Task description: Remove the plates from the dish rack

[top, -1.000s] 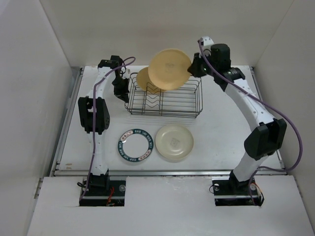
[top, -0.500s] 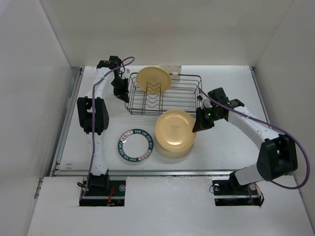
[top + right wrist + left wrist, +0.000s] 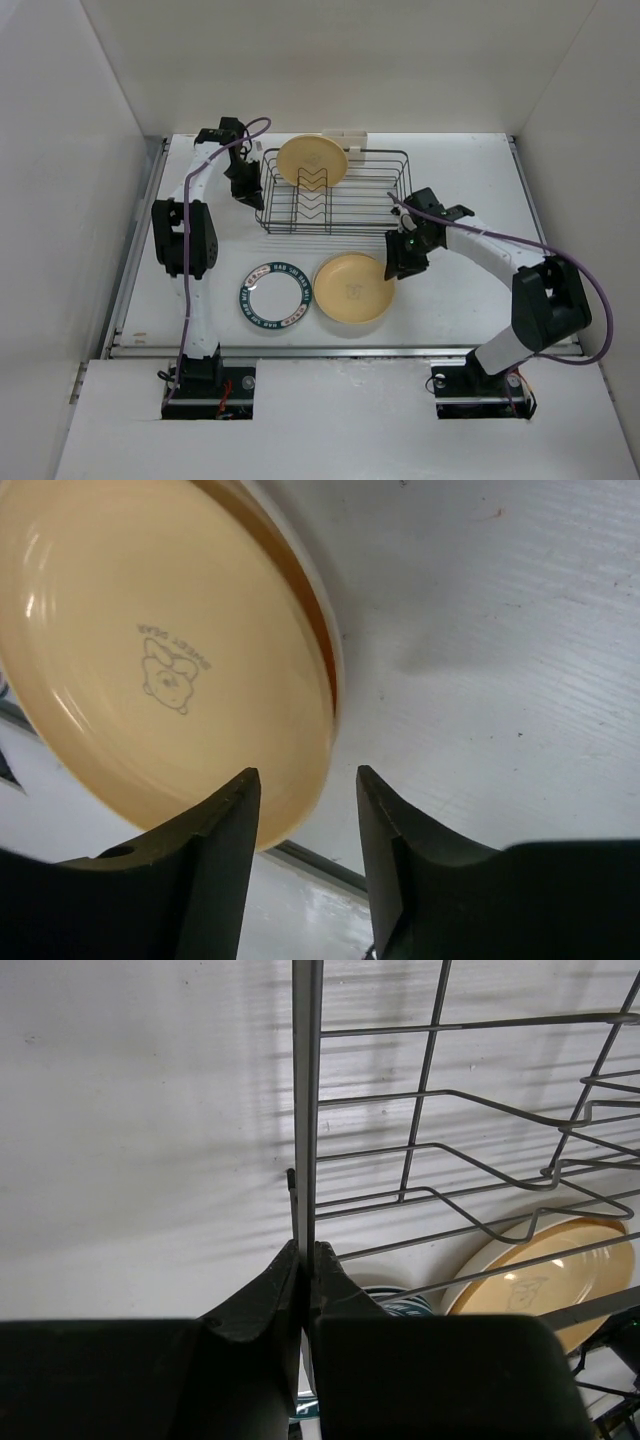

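Note:
I should raise my right gripper outward, then lower it to the yellow-orange plate upright in the rack, onto its edge by the white holder (image 3: 343,154).
The dark wire dish rack (image 3: 365,205) stands at the table's back, with a yellow-orange plate (image 3: 313,162) upright at its far left. My left gripper (image 3: 249,189) is shut on the rack's left end wire (image 3: 305,1160), fingertips pinched together (image 3: 306,1252). A yellow plate with a small bear emblem (image 3: 350,287) lies flat on the cream plate, whose rim (image 3: 322,620) shows beneath it. My right gripper (image 3: 394,267) is open at this plate's right edge; the rim (image 3: 160,670) lies between the spread fingers (image 3: 308,792). The teal-rimmed plate (image 3: 276,293) lies flat to the left.
A white plastic holder (image 3: 348,136) is clipped to the rack's far side. White walls enclose the table on three sides. A metal rail (image 3: 340,350) runs along the table's near edge, close to the stacked plates.
My right arm brought the emblem plate from above the rack down onto the cream plate and opened its fingers. The left gripper stays on the rack wire.

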